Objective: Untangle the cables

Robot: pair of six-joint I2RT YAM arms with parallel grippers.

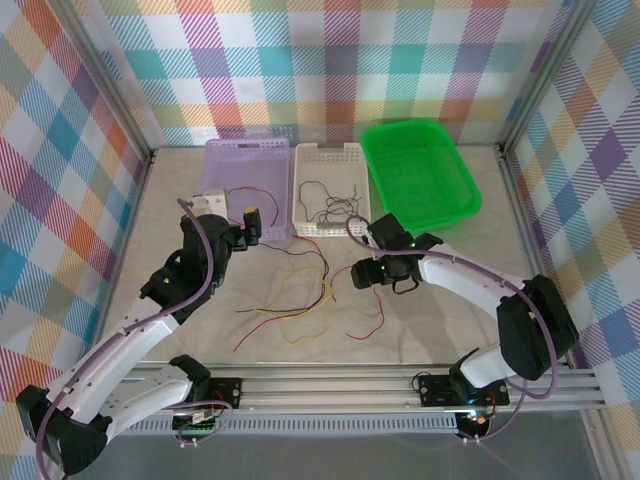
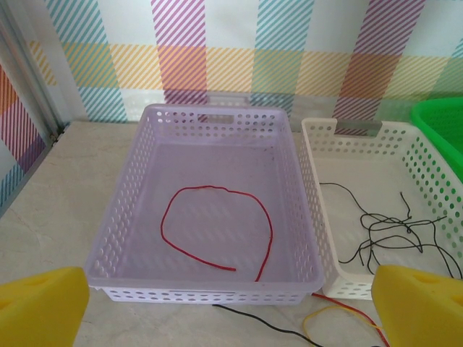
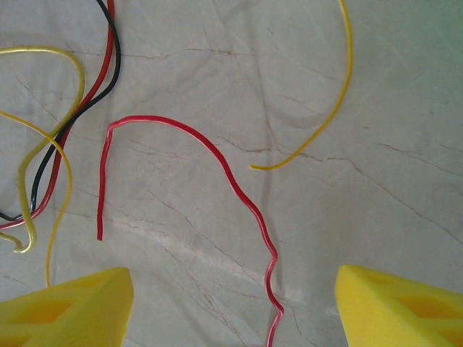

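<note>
The wavy part of the red cable is below, clear of the bunched cables. My right gripper will next lower its open fingers around that part and close.
Loose cables (image 1: 303, 292), red, yellow and black, lie crossed on the table between my two grippers. My left gripper (image 1: 246, 224) hangs open at the near edge of the lilac basket (image 1: 222, 160), nothing between its yellow pads (image 2: 43, 307). One red cable (image 2: 270, 231) lies curled inside that basket (image 2: 116, 238). Black cables (image 2: 391, 233) sit in the white basket (image 2: 318, 181). My right gripper (image 3: 231, 311) is open just above the table, and a red cable (image 3: 230, 176) runs down between its pads (image 3: 401, 307) without touching them. A yellow cable (image 3: 334, 108) ends nearby.
A green bin (image 1: 455, 160) stands at the back right beside the white basket (image 1: 300, 190). Black, red and yellow strands (image 3: 112, 65) bunch together to the left of the right gripper. Metal frame posts and checked walls close in the table on three sides.
</note>
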